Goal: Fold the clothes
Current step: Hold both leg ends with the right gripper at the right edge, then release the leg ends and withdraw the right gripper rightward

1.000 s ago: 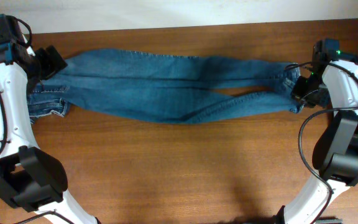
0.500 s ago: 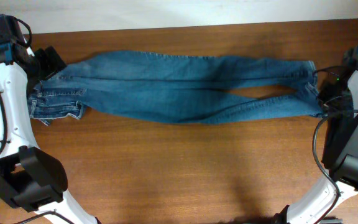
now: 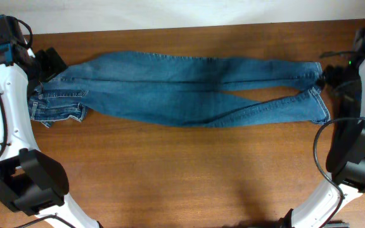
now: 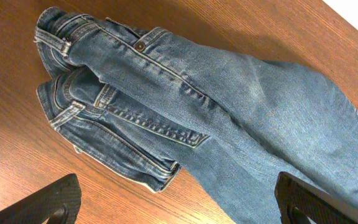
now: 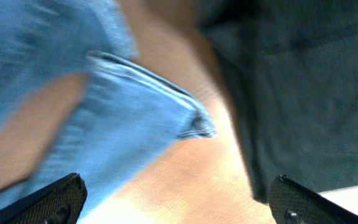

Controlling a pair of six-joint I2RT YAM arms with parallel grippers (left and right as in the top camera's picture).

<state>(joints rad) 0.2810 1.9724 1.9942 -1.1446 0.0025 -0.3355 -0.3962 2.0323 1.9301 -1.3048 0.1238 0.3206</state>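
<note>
The open fingers of my right gripper are beyond the cuffs of the jeans, so next I will move it down toward the waist end of the jeans, onto the near leg's folded hem beside the other cuff.
The clothes, a pair of blue denim jeans point(image 3: 182, 88), lie stretched lengthwise across the wooden table point(image 3: 182, 171). Their bunched waistband point(image 3: 56, 106) is at the left and the leg cuffs point(image 3: 315, 95) are at the right. My left gripper point(image 3: 51, 63) hovers open over the waist end. In the left wrist view the folded waistband point(image 4: 104, 106) lies ahead of the left gripper point(image 4: 179, 208), and nothing is held. My right gripper point(image 3: 330, 79) stands open just beyond the cuffs. The blurred right wrist view shows one cuff point(image 5: 148, 118) lying free ahead of the right gripper point(image 5: 179, 205).
The two legs part near the right end, leaving a wedge of bare wood point(image 3: 258, 96). The table's far edge point(image 3: 182, 28) runs close behind the jeans. A dark surface point(image 5: 303, 93) fills the right of the right wrist view.
My right gripper drew the leg ends rightward, stretching the jeans out, then opened and let the cuffs go. The waist end slid slightly right. The left arm has not moved.
</note>
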